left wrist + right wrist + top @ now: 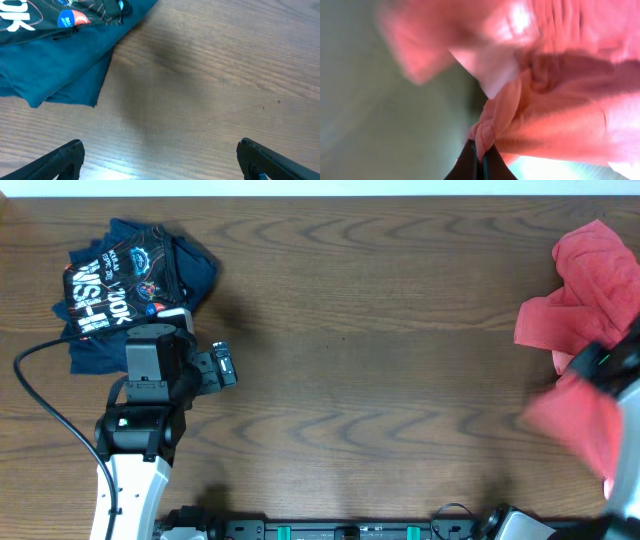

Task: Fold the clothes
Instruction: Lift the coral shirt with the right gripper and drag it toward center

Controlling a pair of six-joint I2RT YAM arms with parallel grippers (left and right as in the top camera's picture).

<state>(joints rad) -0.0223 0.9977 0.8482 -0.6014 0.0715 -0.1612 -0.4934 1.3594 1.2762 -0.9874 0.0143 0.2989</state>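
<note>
The clothes (590,280) are crumpled at the table's edge. My right gripper should move the pinched fold to the left in the overhead view next, over the bare wood.
The clothes (590,280) lie as a crumpled coral-red heap at the table's far right edge. A salmon-pink part (575,420) hangs blurred below the heap, toward the front. My right gripper (592,364) is among them, shut on a bunched fold of the pink cloth. In the right wrist view the gripper (480,150) pinches that fold (487,127), and more pink fabric (560,75) fills the picture above it. My left gripper (222,366) stands open over bare wood at the left, nothing between its fingers (65,157). No printed letter shows on the red clothes.
A folded navy-blue T-shirt (130,280) with white and coloured print lies at the back left, just behind my left arm; its edge (55,75) shows in the left wrist view. A black cable (50,405) loops left of that arm. Brown wooden table (380,380).
</note>
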